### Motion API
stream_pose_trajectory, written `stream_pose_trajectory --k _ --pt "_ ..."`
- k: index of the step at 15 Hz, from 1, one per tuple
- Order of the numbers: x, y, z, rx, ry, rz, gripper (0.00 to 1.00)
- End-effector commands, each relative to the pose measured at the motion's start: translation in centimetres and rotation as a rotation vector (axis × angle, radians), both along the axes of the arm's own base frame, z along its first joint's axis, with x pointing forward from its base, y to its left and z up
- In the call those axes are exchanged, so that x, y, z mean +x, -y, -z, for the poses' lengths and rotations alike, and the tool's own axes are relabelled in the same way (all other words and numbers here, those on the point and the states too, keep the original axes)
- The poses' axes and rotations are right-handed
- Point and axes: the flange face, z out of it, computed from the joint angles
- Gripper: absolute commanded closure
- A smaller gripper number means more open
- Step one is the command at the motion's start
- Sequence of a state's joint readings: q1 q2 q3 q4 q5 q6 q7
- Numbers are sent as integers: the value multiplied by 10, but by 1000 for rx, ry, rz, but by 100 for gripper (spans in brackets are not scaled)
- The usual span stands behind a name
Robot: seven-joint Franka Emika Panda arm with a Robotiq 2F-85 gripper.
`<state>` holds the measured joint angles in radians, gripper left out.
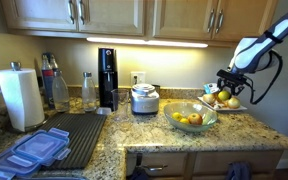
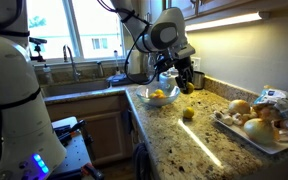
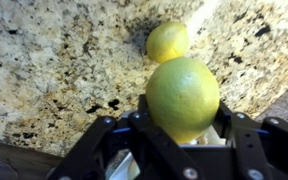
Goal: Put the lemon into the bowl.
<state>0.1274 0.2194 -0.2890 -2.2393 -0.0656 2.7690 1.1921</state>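
I will move my gripper toward the glass bowl next, then down over the fruit inside (image 1: 190, 118), because the held lemon still hangs outside the bowl's rim.
My gripper (image 3: 182, 128) is shut on a yellow-green lemon (image 3: 182, 95), which fills the middle of the wrist view. A second lemon (image 3: 167, 40) lies on the granite counter below it; it also shows in an exterior view (image 2: 188, 113). The glass bowl (image 1: 210, 122) stands on the counter with yellow fruit inside; it also shows in the other exterior view (image 2: 149, 101). In both exterior views the gripper (image 1: 224, 90) (image 2: 187, 82) hangs above the counter, between the bowl and the onion plate.
A white plate (image 2: 246, 140) with tan round onions sits on the counter beyond the gripper (image 1: 236, 106). A white cooker pot (image 1: 144, 98), bottles, a paper towel roll (image 1: 20, 97) and blue-lidded containers (image 1: 34, 150) stand further along. A sink (image 2: 79, 80) lies behind the bowl.
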Motion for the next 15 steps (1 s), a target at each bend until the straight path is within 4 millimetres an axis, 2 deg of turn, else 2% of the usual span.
stream_pose_trajectory --k 1,5,8,11,15 --pt "-21 -44 -31 15 4 -134 65" --pt "-25 -109 -33 72 21 -329 65" --pt "-20 -142 -19 96 11 -439 65" --pt "-15 -159 4 112 -12 -518 65" --pt "-3 -167 38 116 -54 -578 65"
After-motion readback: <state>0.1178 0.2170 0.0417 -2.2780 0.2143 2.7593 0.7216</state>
